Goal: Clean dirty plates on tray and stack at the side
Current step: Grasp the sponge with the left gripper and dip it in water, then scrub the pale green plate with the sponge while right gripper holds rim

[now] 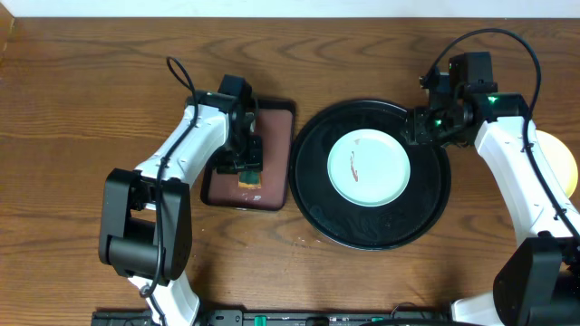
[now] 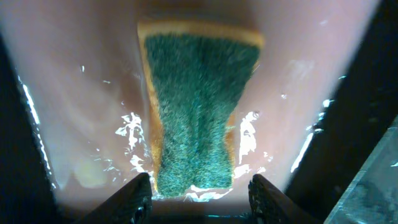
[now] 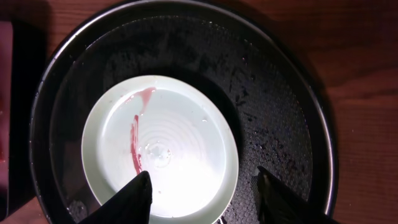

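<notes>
The near end of the sponge already lines up between my open fingers, so my left gripper should lower onto it and close across the sponge's width.
One pale mint-blue plate with a thin red smear lies in the middle of the large black tray. It also shows in the right wrist view, inside the tray. A yellow plate lies on the table at the far right, partly behind the right arm. My right gripper is open and empty above the plate's right edge. My left gripper is open over a green-and-yellow sponge, with the sponge's near end between its fingertips. No other mint-blue plate shows.
The sponge lies on a small wet rectangular brown tray just left of the black tray. The black tray's floor is wet and speckled. Bare wooden table surrounds both trays.
</notes>
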